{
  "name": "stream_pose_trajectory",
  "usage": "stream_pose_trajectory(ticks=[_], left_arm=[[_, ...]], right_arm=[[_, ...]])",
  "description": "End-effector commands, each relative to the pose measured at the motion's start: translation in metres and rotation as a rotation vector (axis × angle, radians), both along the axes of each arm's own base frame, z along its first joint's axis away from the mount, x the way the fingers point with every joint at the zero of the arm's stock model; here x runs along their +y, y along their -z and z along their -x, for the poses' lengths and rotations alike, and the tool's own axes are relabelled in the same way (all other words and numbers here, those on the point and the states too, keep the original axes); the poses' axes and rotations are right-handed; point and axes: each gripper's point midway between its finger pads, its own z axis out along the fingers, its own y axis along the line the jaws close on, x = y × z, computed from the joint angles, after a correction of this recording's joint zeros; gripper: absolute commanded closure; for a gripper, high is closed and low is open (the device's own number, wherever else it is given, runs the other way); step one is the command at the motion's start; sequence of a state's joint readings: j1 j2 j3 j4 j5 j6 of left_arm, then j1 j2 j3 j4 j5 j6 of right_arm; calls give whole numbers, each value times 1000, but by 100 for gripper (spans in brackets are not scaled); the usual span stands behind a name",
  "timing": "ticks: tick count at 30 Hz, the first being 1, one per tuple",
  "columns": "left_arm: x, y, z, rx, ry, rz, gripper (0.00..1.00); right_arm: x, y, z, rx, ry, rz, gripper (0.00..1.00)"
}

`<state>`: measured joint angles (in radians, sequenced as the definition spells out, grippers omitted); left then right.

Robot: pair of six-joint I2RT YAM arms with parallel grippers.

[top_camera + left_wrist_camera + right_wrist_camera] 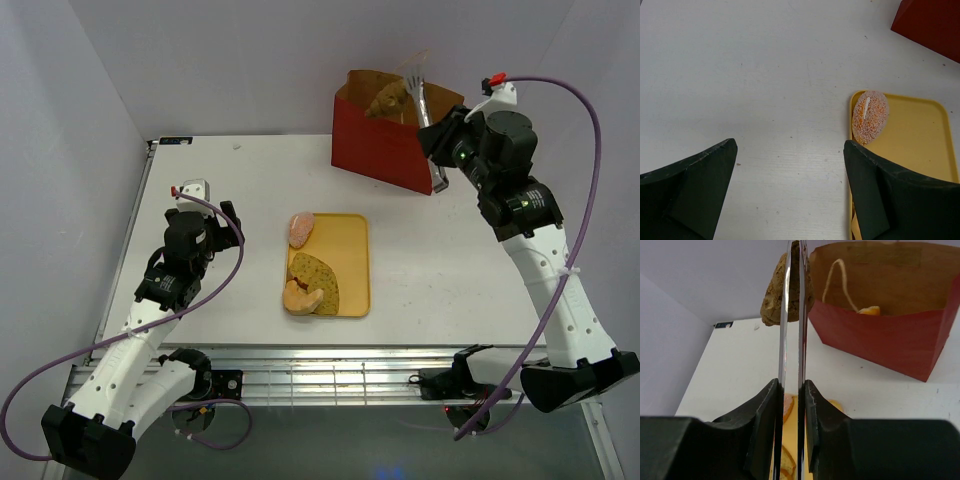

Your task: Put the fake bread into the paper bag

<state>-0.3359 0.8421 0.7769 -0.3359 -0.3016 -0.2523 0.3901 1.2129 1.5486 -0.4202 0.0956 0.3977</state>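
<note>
The brown piece [386, 99] needs to go down into the bag's opening, so my right gripper next needs to move from the bag's cord-handle end to the right in the top view and lower it.
My right gripper [440, 135] is shut on the metal tongs [424, 105]. The tongs pinch a brown bread piece [386, 99] held over the open top of the red paper bag [380, 150]. In the right wrist view the tongs [793, 315] grip the brown piece [772, 295] just left of the bag [890, 340], and an orange piece [871, 311] lies inside. On the yellow tray [355, 260] lie a pinkish roll [301, 228], a speckled slice [316, 280] and an orange piece [301, 297]. My left gripper [225, 225] is open and empty over the table, left of the tray.
The left wrist view shows the roll [870, 116] at the tray's [920, 135] far left corner and the bag's base [932, 22] beyond. The bag's pale cord handle [837, 280] hangs inside its opening. The table's left edge meets grey walls.
</note>
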Motion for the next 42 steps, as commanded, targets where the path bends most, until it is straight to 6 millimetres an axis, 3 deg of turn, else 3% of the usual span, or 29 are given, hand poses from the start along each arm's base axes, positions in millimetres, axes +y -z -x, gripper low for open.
stream_pose_trajectory(ticks=[1, 5, 13, 18, 24, 33, 35, 40, 42], left_arm=[[-4, -9, 0, -26, 17, 18, 2], [-7, -6, -1, -15, 27, 18, 2], [-9, -4, -2, -8, 36, 19, 2], [-10, -1, -3, 0, 40, 18, 2], [-14, -1, -3, 3, 60, 24, 2], [-14, -1, -3, 2, 63, 26, 2], [-14, -2, -3, 1, 63, 26, 2], [-14, -2, -2, 0, 60, 25, 2], [-14, -2, -2, -3, 59, 26, 2]], right_arm=[[-38, -37, -20, -102, 111, -94, 92], [-63, -36, -33, -110, 125, -152, 92], [-116, -11, -61, -62, 205, -202, 92], [-120, 10, -78, -47, 208, -191, 92], [-121, 19, -106, -42, 202, -189, 92], [-103, 43, -143, 6, 131, -230, 91], [-100, 44, -151, 11, 123, -222, 86], [-89, 39, -162, 21, 95, -217, 49], [-88, 33, -162, 14, 94, -216, 47]])
